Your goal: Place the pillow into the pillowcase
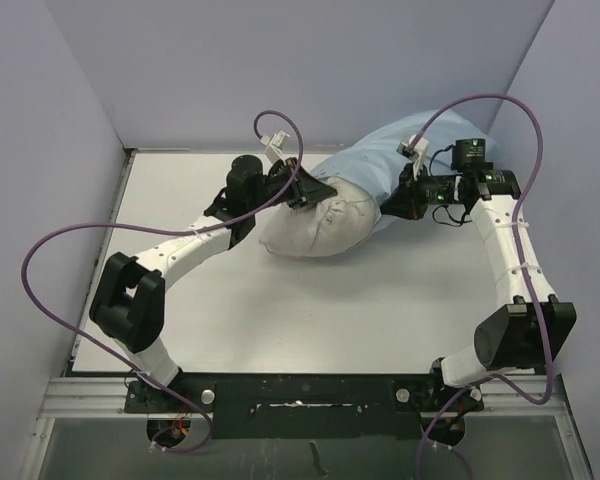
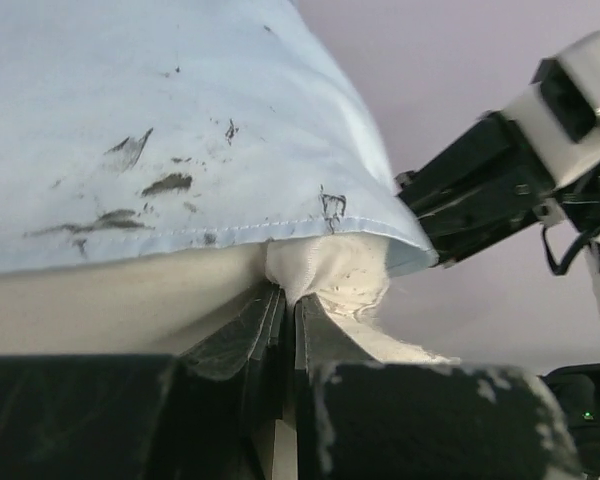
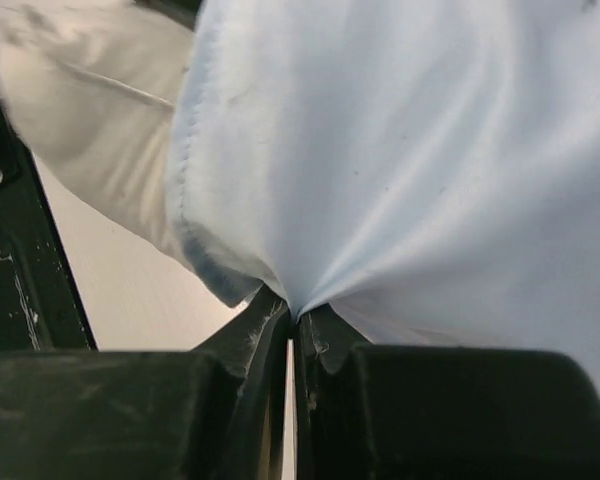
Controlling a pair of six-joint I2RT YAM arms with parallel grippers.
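My left gripper moves down and back toward the tabletop beside the pillow next and releases the pinched fabric, since that spot lies below and back from it.
The off-white pillow (image 1: 315, 230) lies mid-table with its far end inside the light blue pillowcase (image 1: 375, 160), which stretches toward the back right corner. My left gripper (image 1: 302, 190) is shut on a pinch of the pillow's white fabric (image 2: 310, 275) just under the pillowcase's hem (image 2: 180, 130). At the pillowcase's open edge on the right, my right gripper (image 1: 398, 205) is shut on light blue cloth. In the right wrist view the pillowcase (image 3: 400, 160) bunches into the closed jaws, and the pillow (image 3: 90, 130) shows at left.
Grey walls close in the white table (image 1: 310, 310) at the back and both sides. The right arm (image 2: 510, 170) shows in the left wrist view beyond the pillowcase corner. Purple cables (image 1: 280, 125) loop above both arms.
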